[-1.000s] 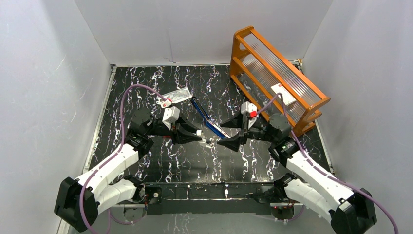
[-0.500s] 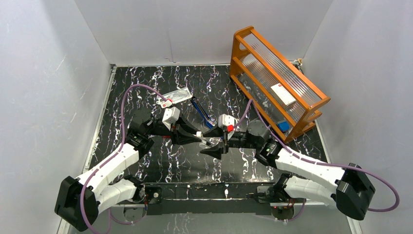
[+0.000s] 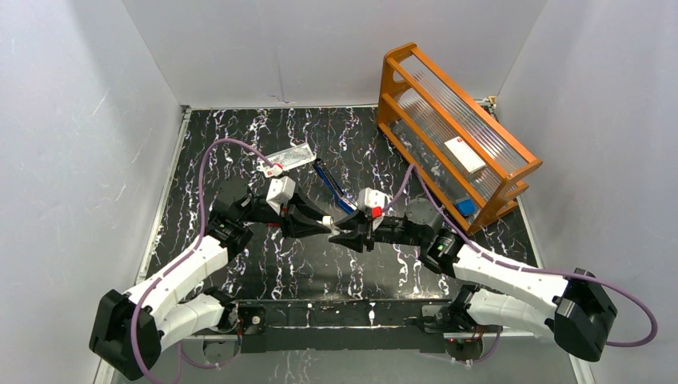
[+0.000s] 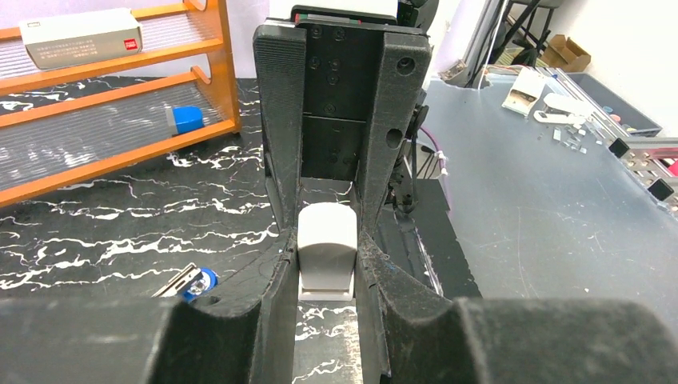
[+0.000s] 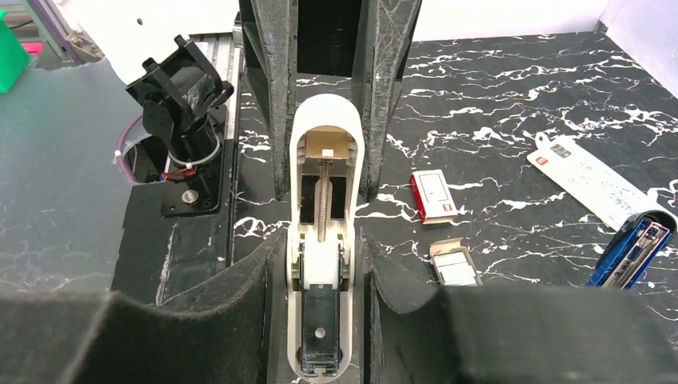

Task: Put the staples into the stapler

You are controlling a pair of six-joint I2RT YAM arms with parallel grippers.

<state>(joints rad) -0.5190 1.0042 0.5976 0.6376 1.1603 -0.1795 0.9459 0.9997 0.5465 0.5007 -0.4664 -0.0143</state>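
My right gripper will next tip fingers-down, lower to the left in the top view and release the gadget (image 4: 326,260), as bare tabletop is below it there.
The blue stapler (image 3: 329,186) lies opened out on the black marbled table behind both grippers; its tip also shows in the right wrist view (image 5: 636,248) and the left wrist view (image 4: 196,282). The staples (image 5: 456,270), grey strips in a small cardboard tray, lie on the table beneath my left gripper. My left gripper (image 3: 329,224) (image 4: 326,240) is shut on one end of a small white oblong gadget (image 4: 326,260). My right gripper (image 3: 352,234) (image 5: 322,240) faces it, fingers pressed on both sides of the gadget's (image 5: 322,200) other end, where its spring and metal rail show.
A red-and-white box (image 5: 432,194) lies near the staples. A flat white packet (image 3: 289,158) rests at the back left. An orange rack (image 3: 452,128) stands at the back right with a white box (image 3: 464,154) and a blue item (image 3: 465,207) on its shelves.
My right arm has swung left to meet the left gripper, and its jaws have narrowed from wide open onto the white gadget. The left arm has stayed still.
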